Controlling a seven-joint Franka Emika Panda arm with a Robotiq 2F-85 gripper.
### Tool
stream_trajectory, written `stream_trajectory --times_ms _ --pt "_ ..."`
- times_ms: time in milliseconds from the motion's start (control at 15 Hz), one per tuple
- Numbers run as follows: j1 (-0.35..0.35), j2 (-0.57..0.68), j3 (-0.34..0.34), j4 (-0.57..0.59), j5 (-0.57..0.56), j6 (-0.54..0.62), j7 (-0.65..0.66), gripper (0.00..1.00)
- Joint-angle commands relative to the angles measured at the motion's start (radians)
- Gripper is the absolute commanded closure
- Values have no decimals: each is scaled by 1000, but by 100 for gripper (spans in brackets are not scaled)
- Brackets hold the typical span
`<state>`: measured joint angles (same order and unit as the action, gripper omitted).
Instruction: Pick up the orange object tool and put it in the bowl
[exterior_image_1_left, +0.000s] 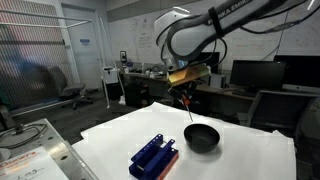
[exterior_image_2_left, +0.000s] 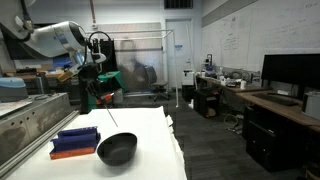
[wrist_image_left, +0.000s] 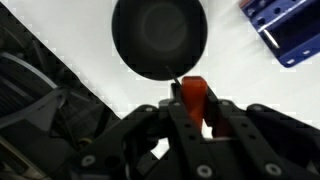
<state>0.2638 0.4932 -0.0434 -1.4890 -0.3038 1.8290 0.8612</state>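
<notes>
The tip of the orange tool hangs past the middle of the black bowl, so I should move my gripper a little back toward my base while lowering the tool into it.
My gripper (exterior_image_1_left: 187, 90) is shut on the orange tool (wrist_image_left: 192, 97), a slender dark stick with an orange-red grip, that hangs down from the jaws in both exterior views (exterior_image_1_left: 186, 107) (exterior_image_2_left: 103, 112). The black bowl (exterior_image_1_left: 202, 137) sits on the white table just below and a little to the side of the tool's tip; it also shows in an exterior view (exterior_image_2_left: 117, 149). In the wrist view the bowl (wrist_image_left: 158, 38) lies directly beyond the jaws (wrist_image_left: 196, 118), with the tool's end near its rim.
A blue slotted rack (exterior_image_1_left: 153, 155) with an orange-red strip along its edge lies on the table beside the bowl, also seen in an exterior view (exterior_image_2_left: 76, 141) and the wrist view (wrist_image_left: 287, 28). Desks, chairs and monitors surround the white table (exterior_image_1_left: 110, 135).
</notes>
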Motion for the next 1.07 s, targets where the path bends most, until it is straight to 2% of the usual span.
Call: stream_trajectory --times_ms 0,200,533,867,1000 --pt "-3 115 -18 97 -7 -170 57 83" --pt "-49 214 3 175 74 -287 -22 83" --pt "-91 351 8 293 180 -270 -84 83" --pt "-101 436 6 410 229 -327 -122 82" --pt "-105 460 8 448 248 -348 -133 53"
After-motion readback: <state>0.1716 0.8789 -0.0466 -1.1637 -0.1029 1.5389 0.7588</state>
